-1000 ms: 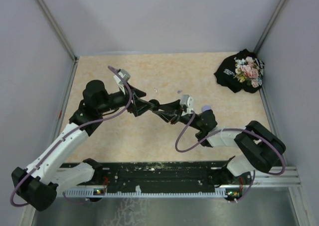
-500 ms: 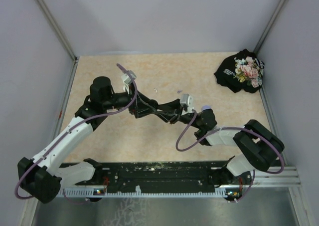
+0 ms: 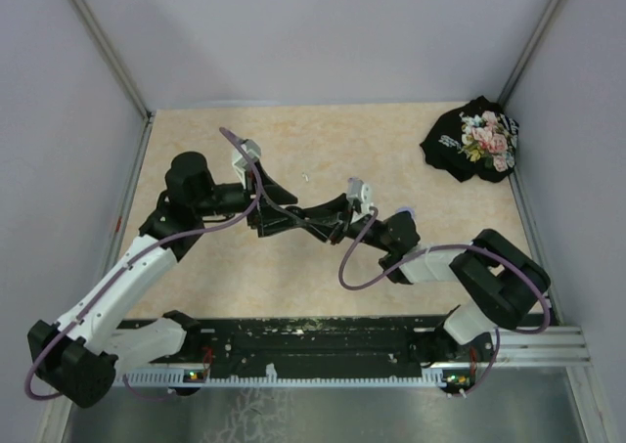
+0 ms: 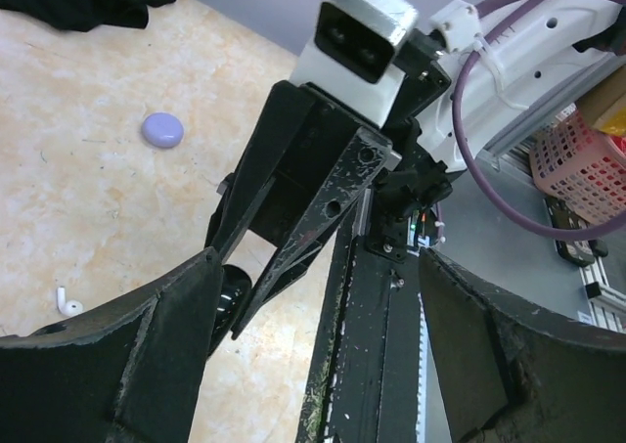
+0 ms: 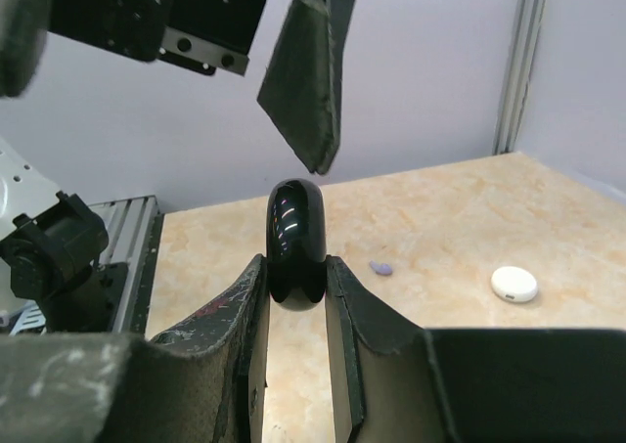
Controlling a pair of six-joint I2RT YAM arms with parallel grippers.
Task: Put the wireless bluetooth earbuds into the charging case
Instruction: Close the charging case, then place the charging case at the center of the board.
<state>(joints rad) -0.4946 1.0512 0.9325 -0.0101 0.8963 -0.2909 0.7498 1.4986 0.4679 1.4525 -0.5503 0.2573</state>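
My right gripper should next lower to its right in the top view, tilting down, and release on the bare tabletop near the lavender case.
My right gripper is shut on a glossy black round charging case, held on edge above the table. It also shows in the top view and in the left wrist view, where the case sits between its fingers. My left gripper is open and empty, its fingers wide apart, facing the right gripper; in the top view it is just left of it. One left finger hangs over the case. A white earbud and a purple earbud lie loose on the table.
A lavender round case and a white round case lie on the table. A black cloth with a floral print sits at the back right corner. Grey walls enclose the table. A black rail runs along the near edge.
My right gripper has moved left with the black case. My left gripper swung right toward it, then drew back a little to the left.
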